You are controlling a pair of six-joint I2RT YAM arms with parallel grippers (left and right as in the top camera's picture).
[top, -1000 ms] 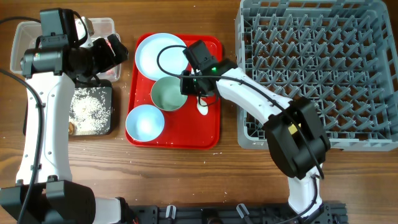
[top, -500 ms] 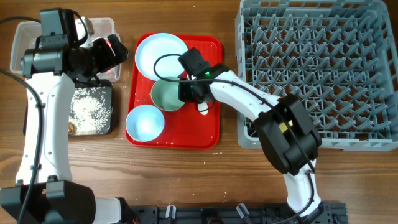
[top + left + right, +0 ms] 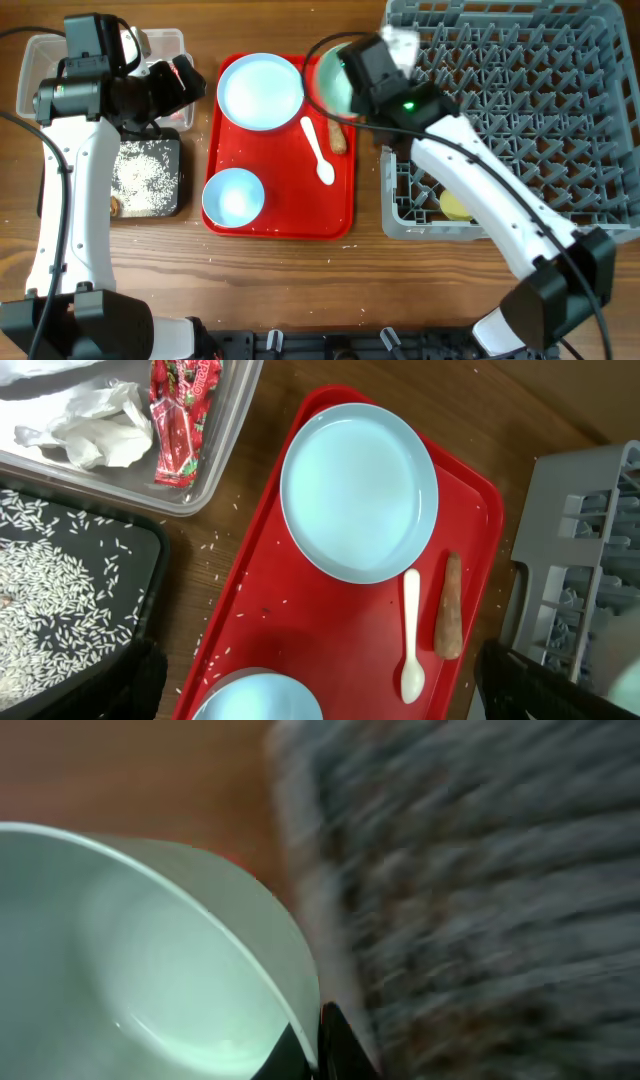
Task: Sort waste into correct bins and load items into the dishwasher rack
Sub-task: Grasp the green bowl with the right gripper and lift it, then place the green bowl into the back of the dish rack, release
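Pegs of the rack stand empty in the rack's far corner by the red tray. My right gripper needs to turn next and bring the pale green bowl down there.
My right gripper (image 3: 350,85) is shut on the rim of the pale green bowl (image 3: 332,80), held tilted in the air between the red tray and the grey dishwasher rack (image 3: 520,120); the bowl fills the lower left of the right wrist view (image 3: 130,960). The pale blue plate (image 3: 260,91), light blue bowl (image 3: 233,196), white spoon (image 3: 318,152) and brown food stick (image 3: 338,137) lie on the red tray (image 3: 280,215). A yellow cup (image 3: 455,205) sits in the rack. The clear tub (image 3: 210,455) holds crumpled paper (image 3: 95,425) and a red wrapper (image 3: 178,420). The black tray (image 3: 148,178) holds rice. My left gripper (image 3: 320,705) is open above the tray.
Loose rice grains are scattered on the wooden table (image 3: 300,280) and on the red tray's left side. A small brown lump (image 3: 116,206) lies near the middle of the black tray's front edge. The rack's left wall stands close to the red tray's right edge.
My right gripper lifted the pale green bowl off the red tray and carried it up and right toward the rack, uncovering the spoon and food stick. The left arm has not moved.
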